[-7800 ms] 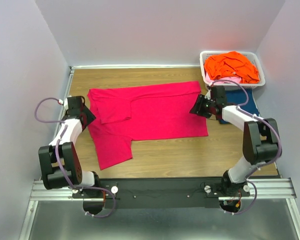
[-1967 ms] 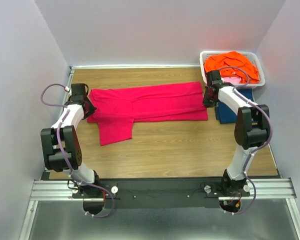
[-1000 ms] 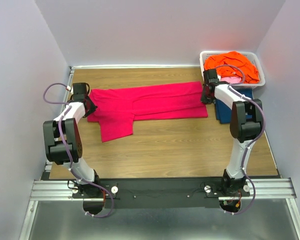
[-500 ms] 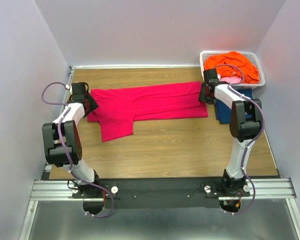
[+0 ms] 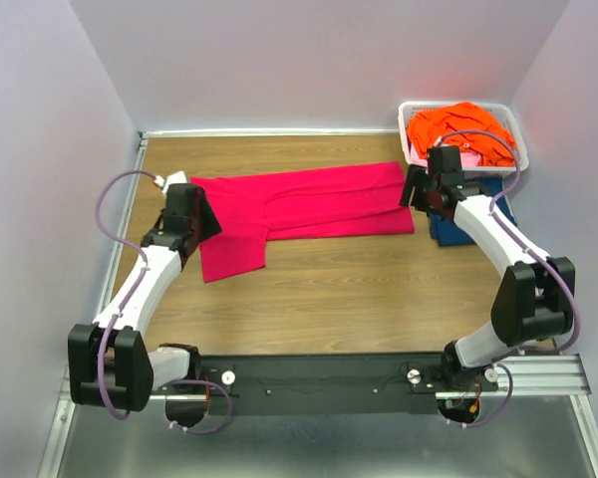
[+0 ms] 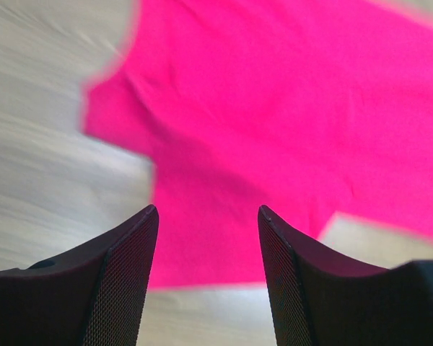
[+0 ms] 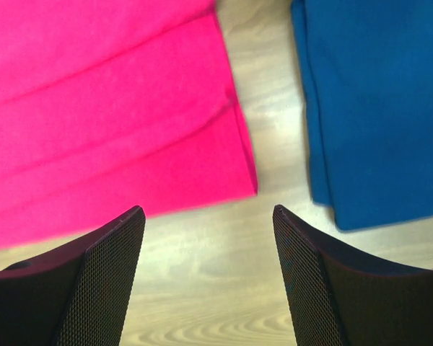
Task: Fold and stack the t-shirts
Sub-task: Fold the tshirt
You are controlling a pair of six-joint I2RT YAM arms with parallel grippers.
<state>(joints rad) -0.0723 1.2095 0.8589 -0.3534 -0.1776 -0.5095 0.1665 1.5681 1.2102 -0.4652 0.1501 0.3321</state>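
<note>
The sleeve still sticks out in front of the folded t-shirt, so my left gripper will go down and back onto the t-shirt sleeve's near edge (image 5: pixel 233 273) (image 6: pixel 212 280) to close.
The magenta-pink t-shirt (image 5: pixel 309 204) lies on the wooden table, folded lengthwise into a long band, with one sleeve (image 5: pixel 231 254) sticking out toward the front at its left end. My left gripper (image 5: pixel 203 221) hovers open over that left end; the left wrist view shows the pink sleeve (image 6: pixel 224 144) between its fingers (image 6: pixel 123 274). My right gripper (image 5: pixel 416 192) is open and empty above the shirt's right edge (image 7: pixel 130 144). A folded dark blue t-shirt (image 5: pixel 475 204) lies to the right of it, also in the right wrist view (image 7: pixel 375 101). Orange t-shirts (image 5: pixel 463 134) fill the basket.
The white plastic basket (image 5: pixel 411 149) stands at the back right corner. Pale walls close in the table on the left, back and right. Bare wood (image 5: pixel 359 289) stretches in front of the pink shirt. The arm bases sit on a black rail (image 5: pixel 319 373) at the near edge.
The near half of the pink shirt was folded back into a narrow band. Since half a second ago, both grippers have risen; the shirt stays flat.
</note>
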